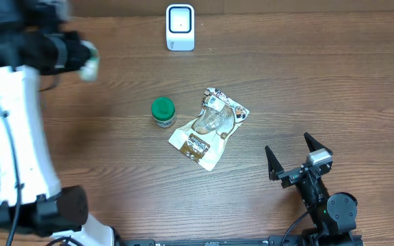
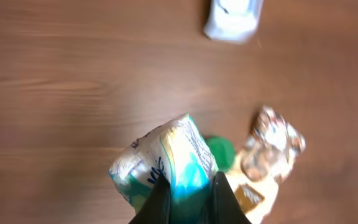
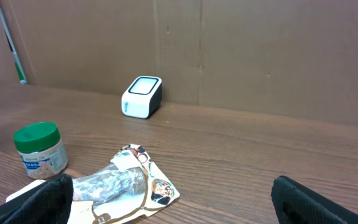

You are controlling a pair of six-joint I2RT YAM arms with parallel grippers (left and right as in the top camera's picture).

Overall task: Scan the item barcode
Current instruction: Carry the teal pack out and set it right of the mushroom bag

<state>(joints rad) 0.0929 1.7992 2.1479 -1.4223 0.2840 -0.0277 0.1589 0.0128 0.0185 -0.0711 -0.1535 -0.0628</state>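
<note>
My left gripper swings the packet (image 1: 89, 64) across, down and right in the overhead view next, and releases it on the bare wood beside the snack pouch.
In the left wrist view my left gripper (image 2: 191, 194) is shut on a soft white packet with teal and blue print (image 2: 166, 155), held high above the table. The overhead view shows that gripper (image 1: 79, 56) blurred at the top left, the packet (image 1: 89, 64) at its tip. The white barcode scanner (image 1: 180, 27) stands at the back middle of the table, also visible as the scanner (image 2: 234, 18) ahead of the packet and the scanner (image 3: 142, 97) against the back wall. My right gripper (image 1: 287, 143) rests open near the front right, nothing between its fingers (image 3: 322, 202).
A small jar with a green lid (image 1: 163, 111) stands mid-table, next to a flat snack pouch (image 1: 207, 128). Both lie below the held packet, the jar (image 2: 221, 151) and pouch (image 2: 267, 155). A brown cardboard wall (image 3: 260, 56) backs the table.
</note>
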